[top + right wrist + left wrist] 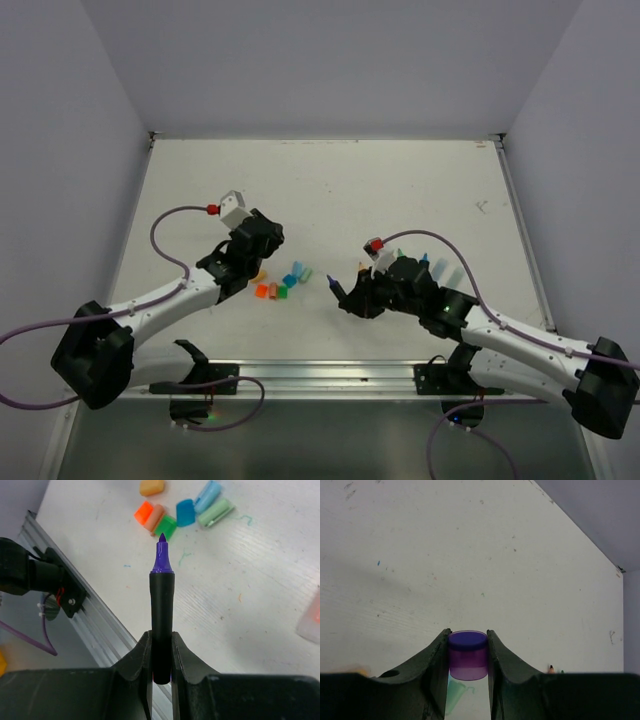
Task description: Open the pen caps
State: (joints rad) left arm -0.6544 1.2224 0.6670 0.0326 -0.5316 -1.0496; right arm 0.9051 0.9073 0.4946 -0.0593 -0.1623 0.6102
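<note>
The other loose caps lie together beside the orange cap. My left gripper will bring the purple cap it holds back and down there next to let go of it.
My left gripper (467, 634) is shut on a purple pen cap (467, 655) and holds it above the table; a mint cap (454, 696) lies below it. In the top view the left gripper (253, 262) hangs just behind the loose caps. My right gripper (161, 635) is shut on a black marker (161, 605), uncapped, its purple tip (161, 555) pointing at the caps. On the table lie orange (143, 512), green (165, 527), blue (185, 512), light blue (207, 495) and mint (215, 512) caps. The right gripper (350, 290) is right of that cluster (282, 287).
Several uncapped markers (432, 265) lie on the table behind my right wrist. An aluminium rail (320, 375) runs along the table's near edge, also in the right wrist view (95, 615). Grey walls enclose the table on three sides.
</note>
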